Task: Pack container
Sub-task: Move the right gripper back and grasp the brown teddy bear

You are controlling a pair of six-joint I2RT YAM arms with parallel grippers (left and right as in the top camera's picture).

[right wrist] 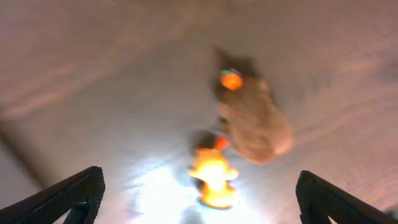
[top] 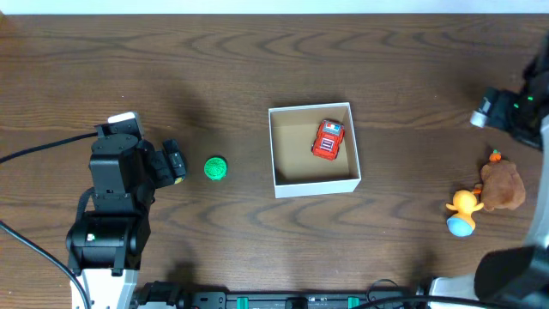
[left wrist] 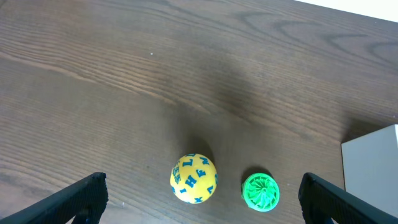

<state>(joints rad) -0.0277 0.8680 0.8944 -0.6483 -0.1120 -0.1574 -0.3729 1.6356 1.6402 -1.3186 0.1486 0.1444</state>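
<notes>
My right gripper comes down to the brown plush's broad body (top: 503,188) (right wrist: 260,129) next, at the plush's end away from its orange piece, away from the duck.
The container (top: 276,153), a white-walled box with a tan inside, stands mid-table with a red toy car (top: 328,139) in it. Its corner shows in the left wrist view (left wrist: 373,165). A green ridged disc toy (top: 215,168) lies left of it. My left gripper (top: 176,163) is open and high over that toy. In the left wrist view, a yellow ball with blue letters (left wrist: 194,178) and the green toy (left wrist: 260,191) lie between the open fingers (left wrist: 202,208). My right gripper (top: 506,110) is open and empty above a yellow duck (right wrist: 213,177) and a brown plush (right wrist: 255,118).
The duck (top: 462,209) and brown plush (top: 503,184) lie together near the right edge of the dark wood table. A black cable (top: 39,150) runs from the left arm to the left edge. The right wrist view is blurred with glare.
</notes>
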